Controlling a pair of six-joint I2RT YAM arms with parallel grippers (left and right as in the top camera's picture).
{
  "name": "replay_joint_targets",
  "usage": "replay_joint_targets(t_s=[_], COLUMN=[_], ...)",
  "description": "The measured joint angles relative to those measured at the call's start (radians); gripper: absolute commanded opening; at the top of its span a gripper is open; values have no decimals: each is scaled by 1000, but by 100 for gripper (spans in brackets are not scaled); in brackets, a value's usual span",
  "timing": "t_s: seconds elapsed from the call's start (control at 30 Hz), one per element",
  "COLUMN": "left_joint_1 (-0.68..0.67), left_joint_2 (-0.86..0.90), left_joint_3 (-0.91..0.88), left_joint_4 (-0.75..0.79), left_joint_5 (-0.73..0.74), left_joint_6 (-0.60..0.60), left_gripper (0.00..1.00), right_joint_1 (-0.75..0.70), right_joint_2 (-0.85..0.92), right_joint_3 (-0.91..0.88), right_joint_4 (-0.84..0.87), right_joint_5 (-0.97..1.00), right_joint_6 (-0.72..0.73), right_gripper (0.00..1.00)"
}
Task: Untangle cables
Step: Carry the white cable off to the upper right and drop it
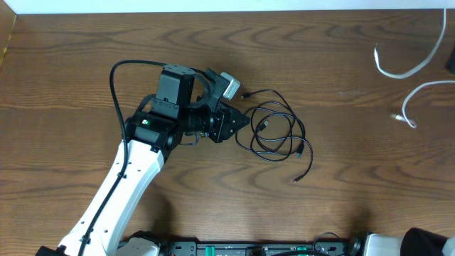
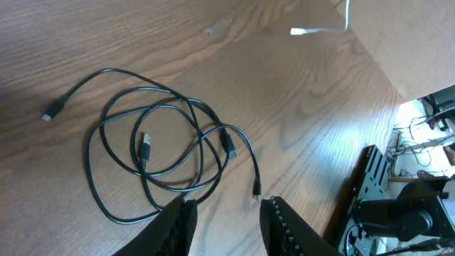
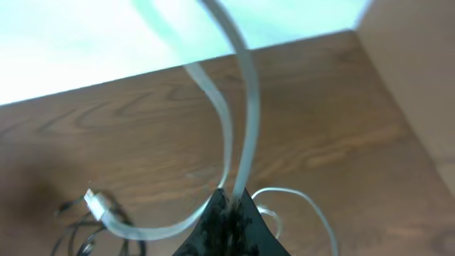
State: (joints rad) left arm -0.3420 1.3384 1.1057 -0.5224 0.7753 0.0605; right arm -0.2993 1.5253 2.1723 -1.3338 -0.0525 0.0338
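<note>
The white cable hangs clear of the black coil, so I will next swing my right gripper back, to the right in the overhead view, and lower the cable toward the wood.
Thin black cable lies in loose overlapping loops on the wooden table, with small plug ends showing. My left gripper sits at the coil's left edge, well above the table. In the left wrist view it is open, with bare wood between the fingers; the left fingertip overlaps a black loop. The white cable lies apart at the far right and rises out of the overhead view. My right gripper is shut on the white cable, whose plug is well to the right of the black coil.
The table's right edge and a rack of equipment show in the left wrist view. The left arm's thick black cable arcs over its body. A light wall borders the table's far edge.
</note>
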Motion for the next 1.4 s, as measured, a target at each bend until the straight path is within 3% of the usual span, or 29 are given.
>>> replay_joint_targets(t_s=[0.5,0.8,1.07,1.4], left_joint_1=[0,0,0,0], left_joint_2=[0,0,0,0], left_joint_3=[0,0,0,0], left_joint_4=[-12,-10,-9,-8], left_joint_5=[-100,-127,-127,-127], left_joint_6=[8,19,19,19], left_gripper=[35,35,35,35], right_joint_1=[-350,-621,-715,-725], right_joint_2=[233,232,235,235], right_joint_3=[0,-36,-206,-425], right_joint_4=[-19,4,52,164], right_joint_5=[377,285,197,203], right_joint_6=[224,263,274,299], right_gripper=[1,1,1,1])
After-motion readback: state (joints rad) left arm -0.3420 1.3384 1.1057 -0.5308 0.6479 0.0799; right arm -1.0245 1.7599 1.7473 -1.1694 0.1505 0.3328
